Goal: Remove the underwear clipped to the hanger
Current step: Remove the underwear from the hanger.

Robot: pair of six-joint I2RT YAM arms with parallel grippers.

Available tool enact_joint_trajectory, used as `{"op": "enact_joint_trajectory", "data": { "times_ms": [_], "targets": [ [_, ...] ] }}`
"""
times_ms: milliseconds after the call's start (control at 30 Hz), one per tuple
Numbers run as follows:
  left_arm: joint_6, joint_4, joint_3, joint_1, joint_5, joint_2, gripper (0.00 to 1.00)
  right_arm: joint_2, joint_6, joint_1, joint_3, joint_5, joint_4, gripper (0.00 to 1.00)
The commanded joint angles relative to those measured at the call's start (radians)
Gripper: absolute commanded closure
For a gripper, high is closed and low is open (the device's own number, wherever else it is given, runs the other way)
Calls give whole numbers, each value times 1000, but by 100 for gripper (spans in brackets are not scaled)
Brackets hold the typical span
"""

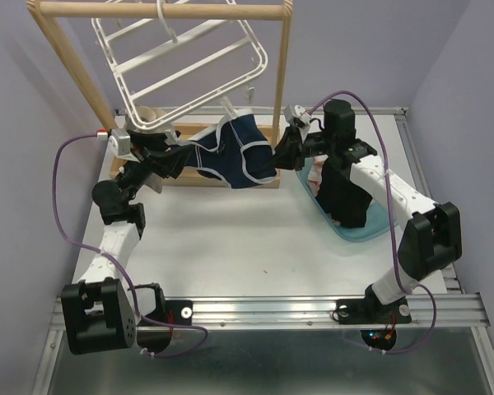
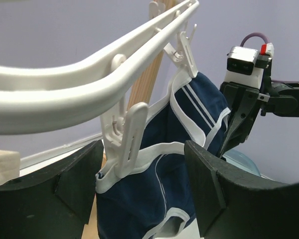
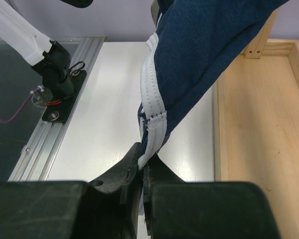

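Observation:
The navy underwear (image 2: 159,194) is stretched tight from the hanger's clips, so I will move my right gripper slightly toward the hanger next and open it to let go of the underwear's white trim.
The white hanger (image 1: 181,58) hangs tilted from the wooden rail. One navy underwear with white trim (image 1: 230,152) hangs from its clips. In the left wrist view a white clip (image 2: 127,137) pinches the waistband of the navy underwear (image 2: 159,194), and a second clip (image 2: 187,50) holds it farther along the hanger rim (image 2: 65,92). My left gripper (image 2: 142,184) is open, with its fingers on either side of the near clip and cloth. My right gripper (image 3: 144,167) is shut on the white trim of the navy underwear (image 3: 204,55), pulling it taut to the right (image 1: 281,152).
The wooden rail stand (image 1: 160,11) has a flat wooden base (image 3: 259,124) under the hanger. A blue bin (image 1: 370,230) stands to the right under my right arm, with pale pink cloth (image 1: 317,177) in it. A cream cloth (image 2: 2,167) hangs at the left.

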Motion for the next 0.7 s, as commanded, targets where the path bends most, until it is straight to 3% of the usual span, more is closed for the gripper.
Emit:
{"op": "enact_joint_trajectory", "data": {
  "times_ms": [0,667],
  "targets": [
    [-18,792,62,8,11,-51,23,-45,20,-13,64,-45,-4,97],
    [-41,793,65,7,-68,-63,25,-45,37,-16,56,-65,-4,97]
  ]
}}
